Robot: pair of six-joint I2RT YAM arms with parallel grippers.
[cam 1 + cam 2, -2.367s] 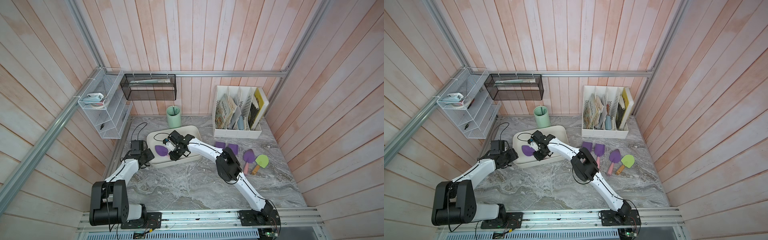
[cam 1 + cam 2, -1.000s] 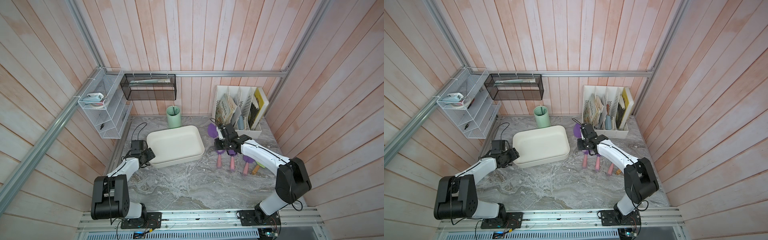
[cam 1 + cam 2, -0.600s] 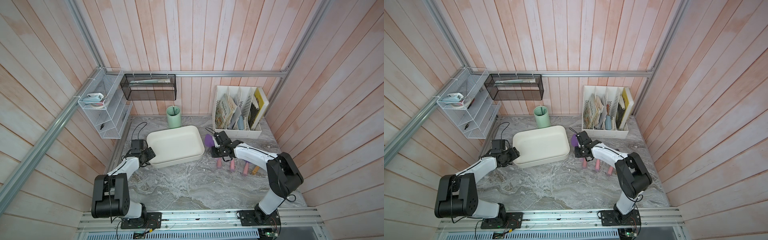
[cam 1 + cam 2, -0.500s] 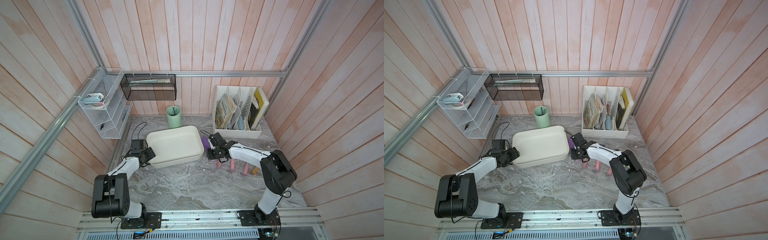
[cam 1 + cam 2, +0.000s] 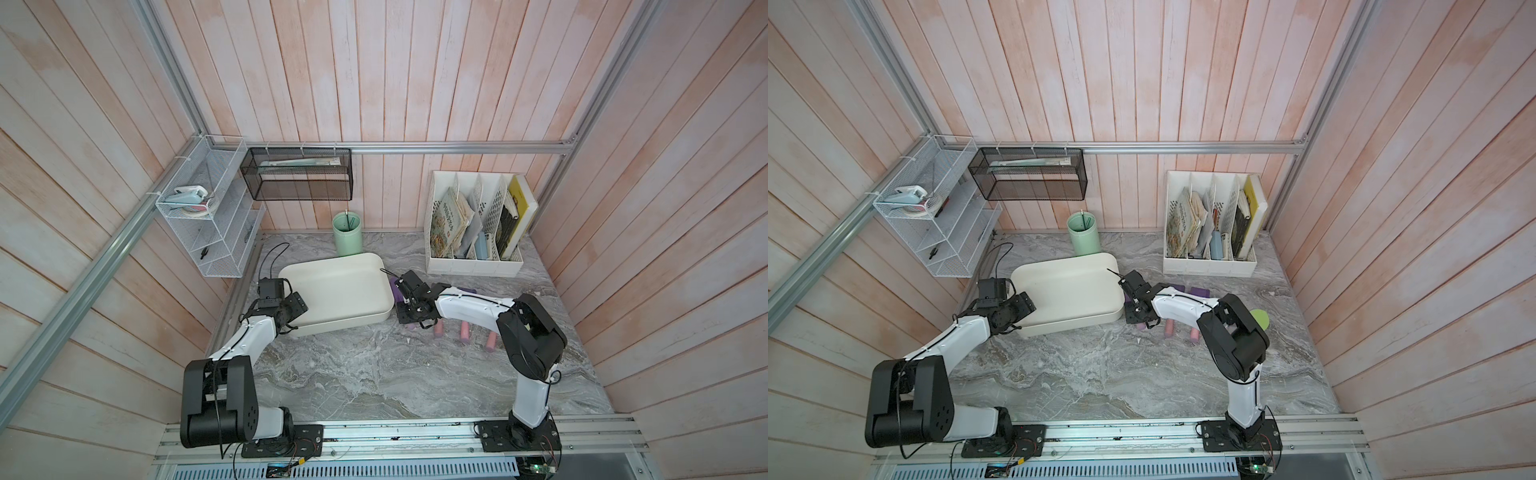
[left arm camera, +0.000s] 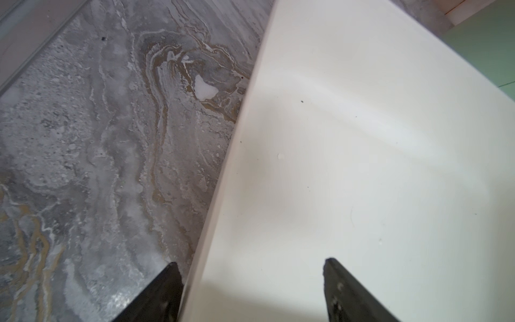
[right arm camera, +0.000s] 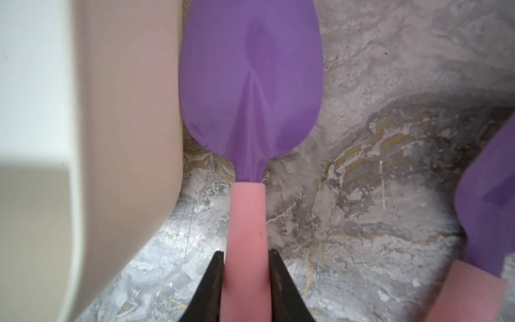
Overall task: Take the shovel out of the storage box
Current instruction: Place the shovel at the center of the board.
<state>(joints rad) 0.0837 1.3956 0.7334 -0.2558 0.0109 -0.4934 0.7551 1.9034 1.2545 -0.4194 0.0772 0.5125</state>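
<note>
I need to lower my right gripper slightly next, away from the box's side that the purple blade crowds, and release onto the bare marble [image 7: 322, 230] beside the next shovel.
The storage box [image 5: 361, 266] is a cream tub that lies empty in both top views. The shovel [image 7: 250, 69], purple blade and pink handle, lies outside it, just beside its right wall [image 7: 125, 139] and low at the marble table. My right gripper [image 7: 246, 253] is shut on the pink handle [image 7: 246, 217]. In a top view the right gripper [image 5: 406, 309] hides most of the shovel [image 5: 396, 291]. My left gripper [image 6: 250, 267] is open at the box's near left corner, one finger outside the rim [image 6: 223, 178] and one inside.
Several more shovels [image 5: 464, 332] lie on the table right of the held one, a green one [image 5: 1262, 318] among them. At the back stand a green cup [image 5: 347, 241] and a white file rack [image 5: 473, 262]. A black mesh basket [image 5: 299, 178] and a white wire shelf [image 5: 208, 232] hang on the walls.
My right gripper lifted the shovel from the box, carried it right over the other shovels, then brought it back left beside the box wall. The left arm stayed at the box corner.
</note>
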